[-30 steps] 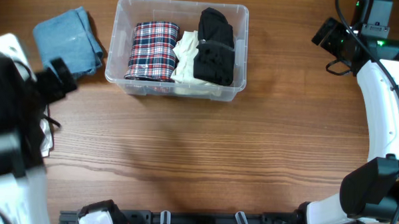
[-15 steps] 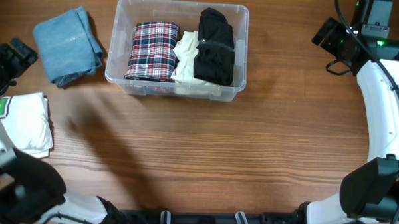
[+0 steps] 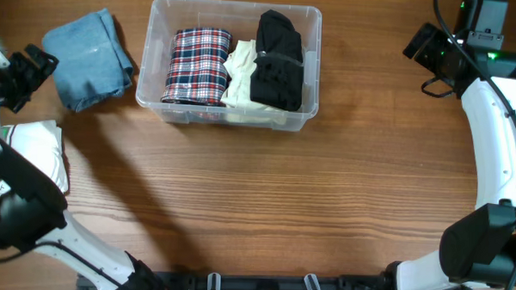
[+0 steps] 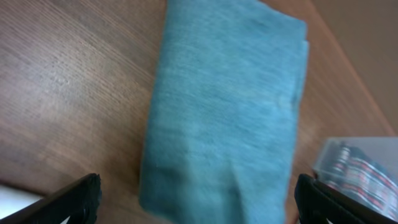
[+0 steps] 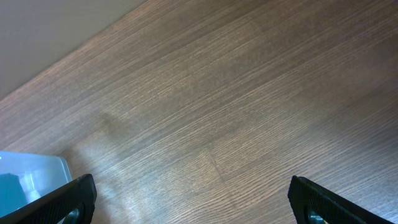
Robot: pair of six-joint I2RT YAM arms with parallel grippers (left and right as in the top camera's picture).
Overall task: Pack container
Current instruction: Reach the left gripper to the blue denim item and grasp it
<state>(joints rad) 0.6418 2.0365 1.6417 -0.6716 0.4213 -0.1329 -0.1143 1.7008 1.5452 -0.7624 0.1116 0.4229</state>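
My left gripper moves down and to the right in the overhead view onto the blue cloth's edge away from the container next, as that edge lies nearest.
The clear plastic container [image 3: 153, 97] stands at the back middle of the table. It holds a folded plaid cloth [image 3: 197, 64], a cream cloth [image 3: 238, 75] and a black cloth [image 3: 278, 61]. Its corner shows in the left wrist view [image 4: 367, 163] and the right wrist view [image 5: 31, 177]. A folded blue cloth [image 3: 87, 57] lies left of it, filling the left wrist view [image 4: 230, 106]. My left gripper [image 3: 30, 72] is open and empty, just left of the blue cloth. My right gripper [image 3: 425, 47] is open and empty above bare wood at the far right.
A folded white cloth [image 3: 41, 153] lies at the left edge, in front of the blue cloth. The right arm runs along the right side of the table. A black rail sits at the front edge [image 3: 262, 287].
The left arm has swung from the front left back toward the blue cloth, uncovering the white cloth. The right arm has not moved.
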